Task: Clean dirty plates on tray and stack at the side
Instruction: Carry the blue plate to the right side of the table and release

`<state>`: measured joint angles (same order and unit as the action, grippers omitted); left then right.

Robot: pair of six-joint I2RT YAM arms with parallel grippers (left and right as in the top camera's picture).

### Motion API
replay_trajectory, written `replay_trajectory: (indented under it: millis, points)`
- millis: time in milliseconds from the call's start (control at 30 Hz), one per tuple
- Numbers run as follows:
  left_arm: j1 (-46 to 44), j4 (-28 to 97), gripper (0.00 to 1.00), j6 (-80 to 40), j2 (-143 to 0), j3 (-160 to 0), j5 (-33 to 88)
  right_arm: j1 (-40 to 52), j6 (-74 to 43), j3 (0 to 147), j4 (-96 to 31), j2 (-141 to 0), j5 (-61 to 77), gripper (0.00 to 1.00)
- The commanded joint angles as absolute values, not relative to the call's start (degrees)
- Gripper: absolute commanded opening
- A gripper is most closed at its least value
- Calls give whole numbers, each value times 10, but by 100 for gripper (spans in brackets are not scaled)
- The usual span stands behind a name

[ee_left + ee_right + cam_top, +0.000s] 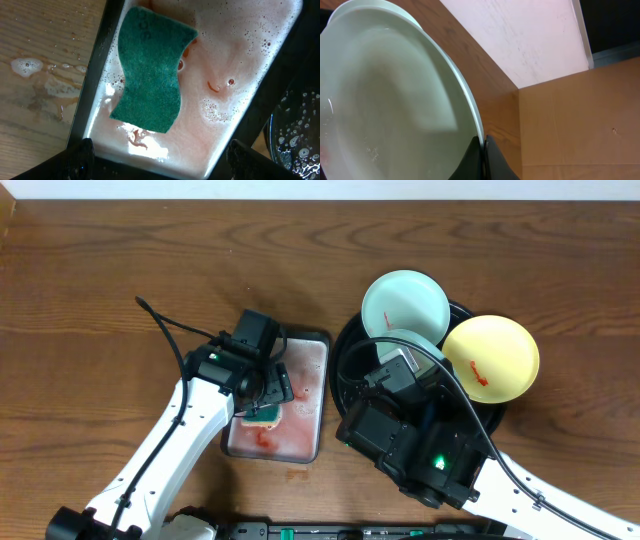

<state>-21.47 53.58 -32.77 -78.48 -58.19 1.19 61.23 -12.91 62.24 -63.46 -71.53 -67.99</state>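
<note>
The wood table is clear past the yellow plate (491, 357), to the right in the overhead view, so my right gripper will next lower the mint plate there and release it.
My right gripper (483, 142) is shut on the rim of a pale mint plate (390, 100), holding it tilted above the black tray (347, 370). In the overhead view that held plate (418, 340) shows partly behind the right wrist. A second mint plate (403, 304) with a red smear rests on the tray's far rim. A yellow plate (491, 357) with a red smear lies on the tray's right side. My left gripper (162, 160) hangs open over the black pan (97, 65), nothing between its fingers.
A teal sponge (150, 70) lies in the pan's pink soapy water (235, 65). The pan (312, 380) sits just left of the tray. Foam and wet spots (27, 65) mark the wood table left of the pan. The tray's wet edge (295, 140) shows at the right.
</note>
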Motion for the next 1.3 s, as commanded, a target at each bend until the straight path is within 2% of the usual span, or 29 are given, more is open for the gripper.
replay_trajectory:
  millis: [0, 433, 967, 1067, 1167, 1267]
  points:
    - [-212, 539, 85, -326, -779, -581, 10, 618, -133, 634, -635, -715, -707, 1]
    - [-212, 539, 85, -326, -779, -581, 10, 596, -192, 634, -641, -715, -699, 1]
    - [-212, 539, 85, -326, -779, -581, 10, 581, -176, 634, -648, -715, -691, 1]
    - [-212, 537, 85, -326, -779, -581, 10, 577, -201, 634, -652, -715, -688, 1]
    - [-212, 536, 85, -326, -779, -581, 10, 553, -275, 634, -651, -715, -634, 1]
    - [-212, 537, 85, -326, -779, -581, 10, 475, -330, 634, -645, -715, -497, 1]
